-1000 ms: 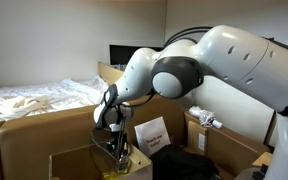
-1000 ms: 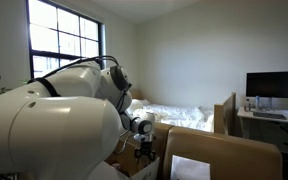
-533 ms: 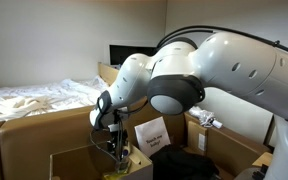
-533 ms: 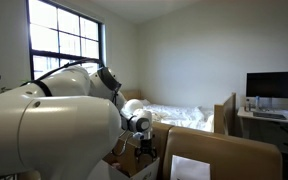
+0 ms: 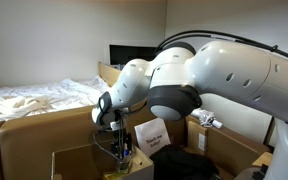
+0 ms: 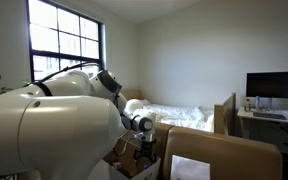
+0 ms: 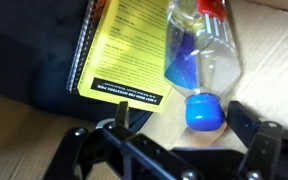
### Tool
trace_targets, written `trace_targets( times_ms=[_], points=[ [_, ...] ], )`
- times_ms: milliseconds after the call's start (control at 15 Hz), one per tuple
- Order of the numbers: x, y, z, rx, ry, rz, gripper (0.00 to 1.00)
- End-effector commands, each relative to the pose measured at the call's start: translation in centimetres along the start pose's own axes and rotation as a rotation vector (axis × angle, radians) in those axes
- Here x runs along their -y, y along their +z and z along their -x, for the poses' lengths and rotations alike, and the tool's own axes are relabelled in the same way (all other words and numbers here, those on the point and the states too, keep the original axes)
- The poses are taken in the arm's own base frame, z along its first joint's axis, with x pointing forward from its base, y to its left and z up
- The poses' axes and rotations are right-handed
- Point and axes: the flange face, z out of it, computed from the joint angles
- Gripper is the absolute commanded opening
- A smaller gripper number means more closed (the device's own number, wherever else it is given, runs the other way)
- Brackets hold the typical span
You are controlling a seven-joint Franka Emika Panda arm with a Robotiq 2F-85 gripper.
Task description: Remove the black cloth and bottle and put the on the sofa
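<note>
The gripper eases slightly toward the right in the wrist view around the blue cap [image 7: 204, 112] next and closes, since the cap sits nearer one finger.
In the wrist view a clear plastic bottle [image 7: 199, 50] with a blue cap [image 7: 204, 112] lies on the cardboard floor of a box. A black cloth [image 7: 24, 50] lies to its left, under a yellow spiral notebook [image 7: 124, 45]. My gripper [image 7: 187, 128] is open, with one finger on each side of the blue cap, close above it and not touching. In both exterior views the gripper [image 5: 117, 150] [image 6: 144, 150] reaches down into a cardboard box [image 5: 74, 160]; the bottle can be seen there in the first.
A bed with white bedding [image 5: 34, 100] [image 6: 179, 113] stands behind the cardboard boxes. A white paper sheet [image 5: 152, 135] leans outside the box beside the gripper. A desk with a monitor [image 6: 274, 85] stands at the far side. Cardboard walls [image 6: 219, 155] surround the gripper.
The arm has turned its upper joints and the gripper has moved only a little in the box. The gripper stays open.
</note>
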Motion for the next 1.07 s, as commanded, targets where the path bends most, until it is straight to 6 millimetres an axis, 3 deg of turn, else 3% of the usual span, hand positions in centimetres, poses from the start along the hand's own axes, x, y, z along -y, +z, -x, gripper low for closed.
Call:
trace_targets(
  times_ms=[0, 133, 200, 333, 933, 1000],
  points=[
    [0.3, -0.2, 0.1, -0.027, 0.018, 0.017, 1.00],
    [0.2, 0.0, 0.4, -0.031, 0.015, 0.018, 1.00],
    [0.2, 0.4, 0.4, -0.043, 0.014, 0.019, 0.75],
    [0.4, 0.6, 0.4, -0.059, 0.016, 0.014, 0.67],
    [1.0, -0.4, 0.9, -0.096, 0.015, -0.021, 0.08],
    [0.8, -0.1, 1.0, -0.105, 0.007, -0.009, 0.13]
  ],
)
